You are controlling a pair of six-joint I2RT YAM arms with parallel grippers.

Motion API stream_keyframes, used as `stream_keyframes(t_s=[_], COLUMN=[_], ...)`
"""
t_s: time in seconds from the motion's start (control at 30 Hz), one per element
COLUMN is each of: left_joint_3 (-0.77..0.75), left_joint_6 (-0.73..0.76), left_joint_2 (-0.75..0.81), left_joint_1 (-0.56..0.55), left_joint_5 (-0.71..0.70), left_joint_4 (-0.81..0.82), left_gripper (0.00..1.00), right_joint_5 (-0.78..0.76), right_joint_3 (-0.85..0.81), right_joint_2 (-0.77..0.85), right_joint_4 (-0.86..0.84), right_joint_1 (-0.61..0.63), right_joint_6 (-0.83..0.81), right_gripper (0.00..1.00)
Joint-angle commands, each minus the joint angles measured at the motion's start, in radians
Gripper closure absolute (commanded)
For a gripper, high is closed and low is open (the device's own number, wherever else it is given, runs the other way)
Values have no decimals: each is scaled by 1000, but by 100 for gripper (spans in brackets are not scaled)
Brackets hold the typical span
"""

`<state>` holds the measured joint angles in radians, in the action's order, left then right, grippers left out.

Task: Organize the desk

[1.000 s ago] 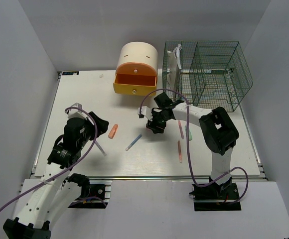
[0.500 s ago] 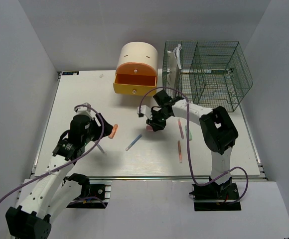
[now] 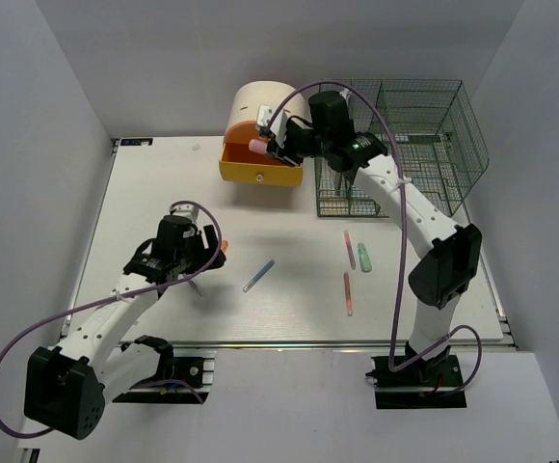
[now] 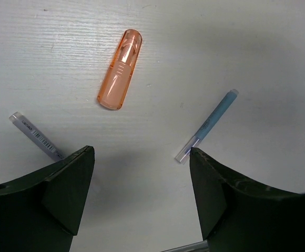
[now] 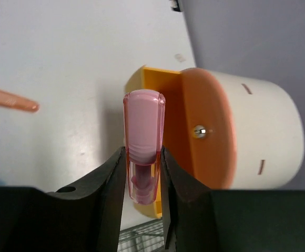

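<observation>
Next, the left gripper moves outward and lower until its open fingers straddle the middle of the orange capsule, since it lies ahead of them on the tabletop.
The desk is a large white tabletop. My right gripper hangs over the open orange drawer of the cream drawer box. It is shut on a pink see-through capsule, whose rounded end sticks out past the fingertips. My left gripper stands open just above the desk with nothing between its fingers. An orange capsule lies a little ahead of it. A blue pen lies by its right finger and a grey pen by its left finger.
A green wire mesh organizer stands at the back right, holding a white bag. Two pink pens and a green capsule lie right of centre. The desk's front rail runs along the near edge.
My right gripper closed on the pink capsule at mid-desk and carried it up and back to above the open drawer. My left gripper slid right toward the orange capsule and opened slightly wider.
</observation>
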<state>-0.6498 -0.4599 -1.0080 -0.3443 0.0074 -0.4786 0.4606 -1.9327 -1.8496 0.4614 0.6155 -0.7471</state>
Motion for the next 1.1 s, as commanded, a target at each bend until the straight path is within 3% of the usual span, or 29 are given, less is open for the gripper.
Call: stream_keyframes(t_s=[0.0,0.43,0.53,0.63,0.8,0.97,1.07], left_joint_3=[-10,13,16,13,-1,-27,-46], left_joint_6=[20,38,44,52,69,90,113], left_joint_2=[6,-9,-15,-56,-115,-168,-207], left_joint_1=[-4,5,5,5,5,5,5], left_joint_5=[9,14,13,11,9,9,-26], left_joint_4=[38,55,66,83,106,124,132], left_gripper=[17,16,16,16,16,16,17], right_joint_5=[-111,-229,-238,-247,-250,-215,-58], right_joint_3=[-38,-77,-61,-51,-60,-65,-37], right_joint_2=[-71,-198,-204,-215,-221,-188,-103], right_joint_4=[-139,-245,-250,-244,-236,-224,-205], right_joint_1=[-5,-16,-20,-23,-34,-37,-54], right_joint_6=[72,49,34,16,14,54,130], right_gripper=[100,91,78,58,48,51,76])
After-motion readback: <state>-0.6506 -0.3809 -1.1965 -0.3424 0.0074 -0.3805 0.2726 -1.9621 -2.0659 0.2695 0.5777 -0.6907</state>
